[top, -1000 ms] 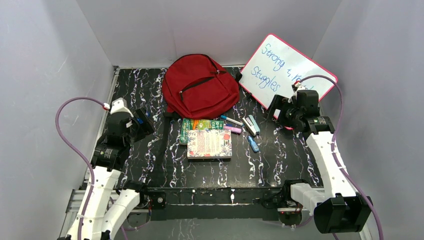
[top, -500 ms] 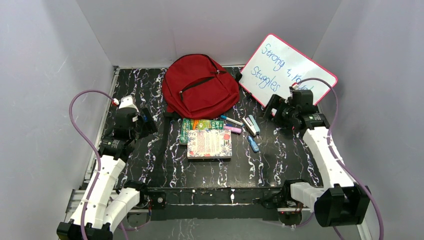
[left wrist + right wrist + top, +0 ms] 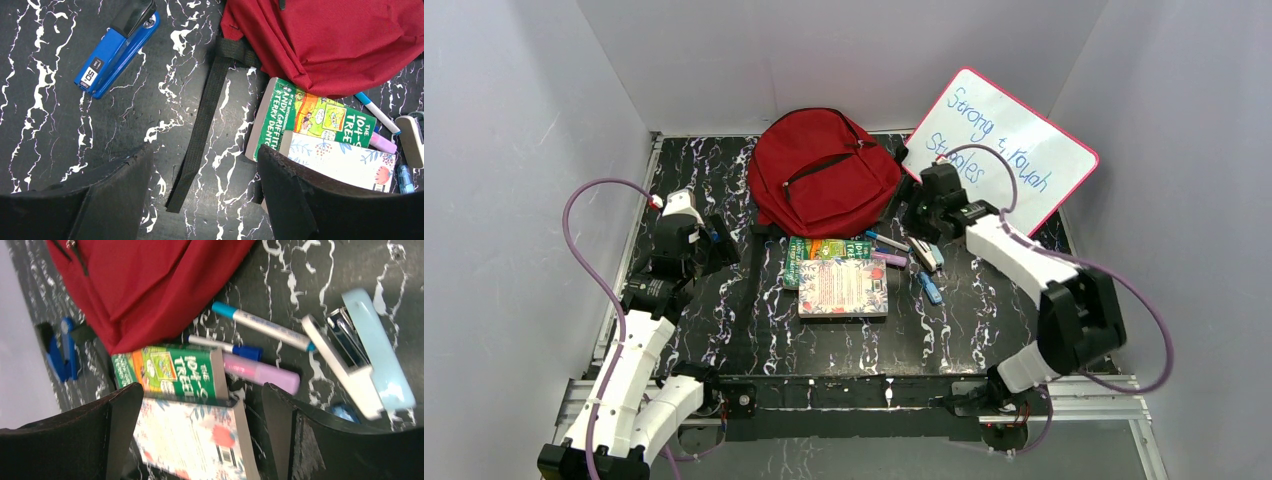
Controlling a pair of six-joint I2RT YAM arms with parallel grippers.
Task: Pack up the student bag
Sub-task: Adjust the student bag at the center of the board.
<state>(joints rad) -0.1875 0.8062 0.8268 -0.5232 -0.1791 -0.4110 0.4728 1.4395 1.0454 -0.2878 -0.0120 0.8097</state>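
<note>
I should lower my right gripper toward the bag (image 3: 824, 175), onto its side edge by the blue-capped marker.
The red student bag (image 3: 824, 175) lies zipped at the back middle of the table; it also fills the top of the left wrist view (image 3: 330, 40) and the right wrist view (image 3: 150, 285). In front of it lie a green book (image 3: 824, 248) and, overlapping it, a floral book (image 3: 844, 288). My left gripper (image 3: 714, 245) hovers open to the bag's left, above a black strap (image 3: 205, 125). My right gripper (image 3: 921, 215) hangs open at the bag's right edge, over the books (image 3: 195, 440) and pens. Neither gripper holds anything.
A blue stapler (image 3: 117, 47) lies left of the bag. Right of the books are a blue-capped marker (image 3: 265, 326), a purple highlighter (image 3: 260, 372) and a light blue stapler (image 3: 360, 355). A pink-framed whiteboard (image 3: 1009, 150) leans at the back right.
My right arm has swung left, from in front of the whiteboard to the bag's right edge. My left arm shifted a little forward early on, then stayed put. Both grippers stayed open.
</note>
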